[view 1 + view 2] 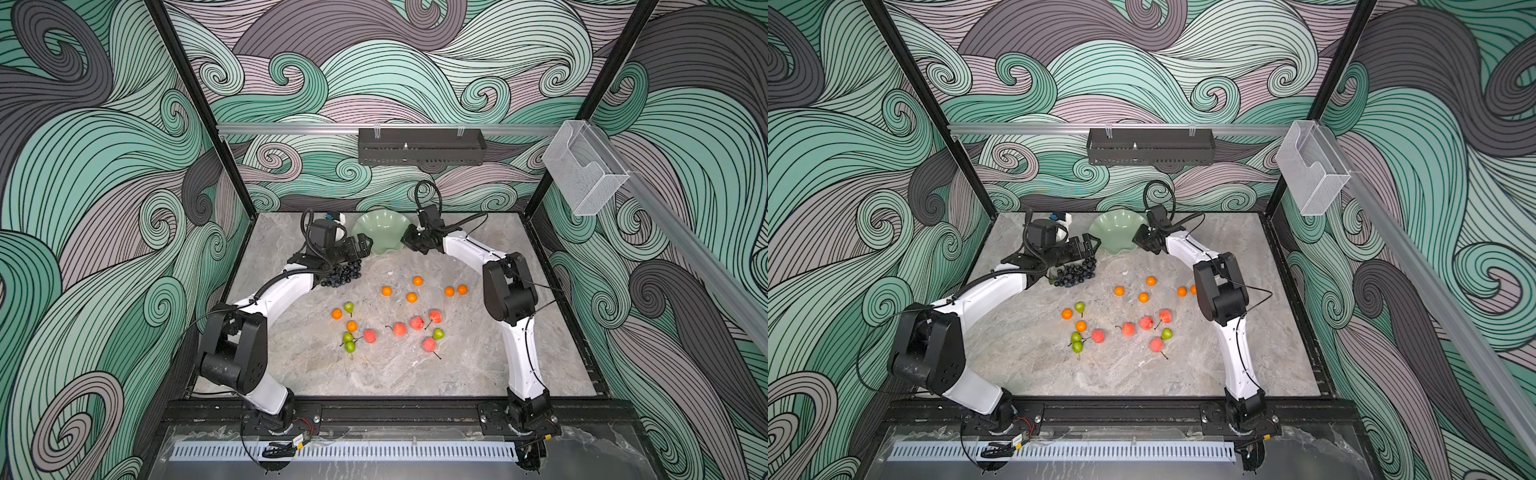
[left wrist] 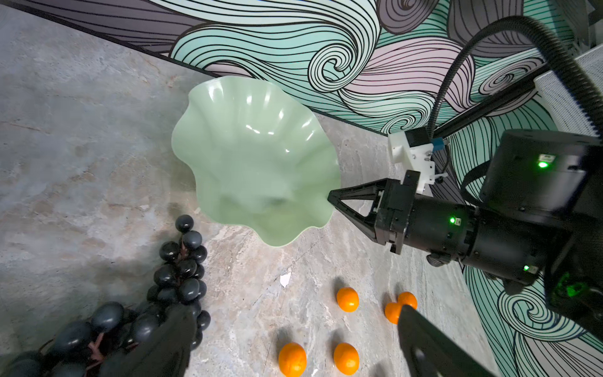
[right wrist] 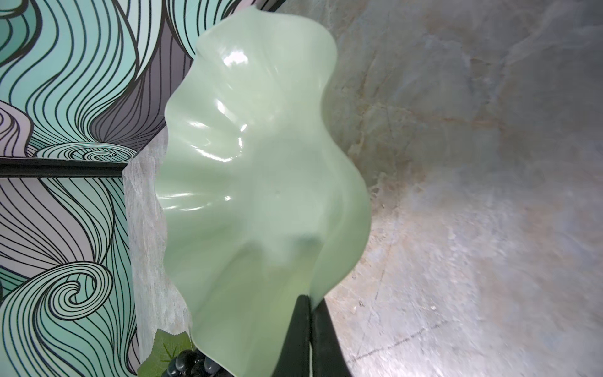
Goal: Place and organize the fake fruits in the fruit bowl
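Observation:
I should next pull the bowl [image 1: 380,232] back toward the oranges with my right gripper, onto the bare marble beyond them, and let go of the bowl's rim, because the wall is close behind the bowl.
The pale green fruit bowl [image 1: 380,232] [image 1: 1113,232] stands at the back of the table near the wall. My right gripper [image 1: 405,240] [image 3: 310,300] is shut on the bowl's wavy rim [image 3: 254,196], on its right side; the left wrist view shows that pinch [image 2: 331,197]. My left gripper [image 1: 365,246] [image 2: 293,310] is open and holds nothing, just left of the bowl [image 2: 257,156] and above the dark grape bunch [image 1: 343,274] [image 2: 179,271]. Oranges [image 1: 412,297], green pears [image 1: 348,307] and peaches [image 1: 417,323] lie scattered mid-table.
The back wall is close behind the bowl. A black tray [image 1: 422,145] hangs on the back rail and a white mesh basket [image 1: 586,170] on the right rail. A small white scrap [image 2: 285,279] lies on the marble between bowl and oranges.

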Tool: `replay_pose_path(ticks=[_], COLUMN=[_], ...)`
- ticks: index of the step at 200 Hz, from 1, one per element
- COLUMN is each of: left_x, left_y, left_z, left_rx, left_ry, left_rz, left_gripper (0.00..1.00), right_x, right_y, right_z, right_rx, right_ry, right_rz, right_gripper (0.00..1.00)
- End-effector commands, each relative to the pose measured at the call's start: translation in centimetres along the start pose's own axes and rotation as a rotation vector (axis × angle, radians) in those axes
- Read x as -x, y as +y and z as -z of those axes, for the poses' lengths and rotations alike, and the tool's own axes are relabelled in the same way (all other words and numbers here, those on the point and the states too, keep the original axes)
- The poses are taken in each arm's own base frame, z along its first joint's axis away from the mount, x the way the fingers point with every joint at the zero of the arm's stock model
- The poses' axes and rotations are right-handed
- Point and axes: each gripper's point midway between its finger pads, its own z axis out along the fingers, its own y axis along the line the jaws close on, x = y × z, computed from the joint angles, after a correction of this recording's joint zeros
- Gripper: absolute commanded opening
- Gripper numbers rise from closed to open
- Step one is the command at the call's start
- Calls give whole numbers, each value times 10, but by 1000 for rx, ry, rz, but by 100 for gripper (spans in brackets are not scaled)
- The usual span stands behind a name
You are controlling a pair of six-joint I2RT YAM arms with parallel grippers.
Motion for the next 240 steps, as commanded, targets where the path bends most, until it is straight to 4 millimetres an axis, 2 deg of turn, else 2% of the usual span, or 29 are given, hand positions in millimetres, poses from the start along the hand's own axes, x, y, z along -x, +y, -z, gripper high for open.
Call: replay_pose_path(ticks=[1, 46, 94, 134, 171, 206, 240], left_x=[-6, -38, -67, -85, -98, -102, -92], left_y=[-23, -47, -68, -85, -95, -88, -64], left_z=[7, 5, 4, 6, 8, 11, 12], left_rx=[-47, -88, -126, -150, -168, -129, 13], left_ry=[24, 83, 134, 162, 181, 175, 143], left_rz=[-37, -79, -110, -140, -151, -144, -133], left_gripper=[99, 99, 99, 99, 99, 99, 99], right_x=[5, -9, -32, -52, -67, -65, -58], right_y=[-5, -41, -72, -92, -104, -103, -97], right_z=[24, 50, 81, 106, 122, 125, 109], right_rx=[15, 4, -17, -29, -44, -43, -41], right_ry=[-25, -27, -13, -10, -3, -13, 7], right_rz=[-13, -35, -28, -30, -33, -29, -28], right_gripper=[0, 0, 0, 0, 0, 0, 0])
